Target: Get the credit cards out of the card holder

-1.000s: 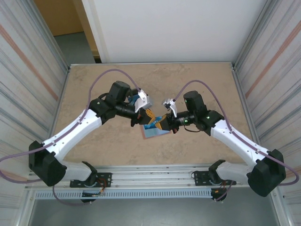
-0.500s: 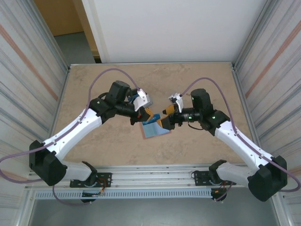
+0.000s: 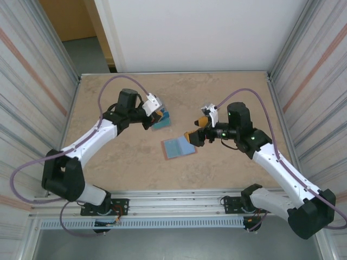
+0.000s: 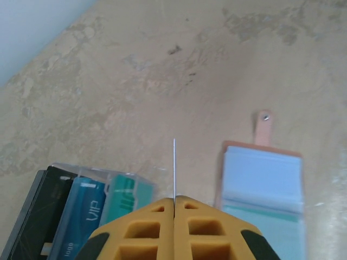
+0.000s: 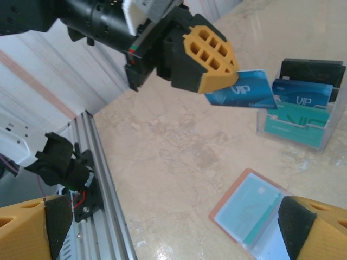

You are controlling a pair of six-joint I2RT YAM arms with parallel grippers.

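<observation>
I need to lower my left gripper next toward the blue cards in the clear tray (image 3: 165, 115) (image 4: 88, 203), which stand below the gripper, and let go of the blue credit card among them.
The card holder (image 3: 179, 146) lies open and flat on the table, pink-edged with pale blue lining (image 4: 263, 184) and its little tab pointing right. A teal credit card (image 5: 254, 210) sits in one pocket. My left gripper (image 3: 155, 111) is shut on a blue credit card (image 5: 238, 89), held in the air just beside a clear tray of cards. In the left wrist view that card shows edge-on as a thin line (image 4: 174, 165) between the closed yellow fingers (image 4: 206, 227). My right gripper (image 3: 196, 130) stands open just right of the holder, nothing between its fingers (image 5: 317, 227).
A clear tray (image 5: 320, 142) holds upright black, blue and teal cards (image 4: 87, 208), up-left of the holder. Metal rails (image 5: 103, 184) run along the table's near edge, and corrugated walls (image 3: 32, 81) close both sides.
My right gripper opened, let go of the blue card and drew back to the right. My left gripper carried the blue card up and left to the tray. The holder now lies flat.
</observation>
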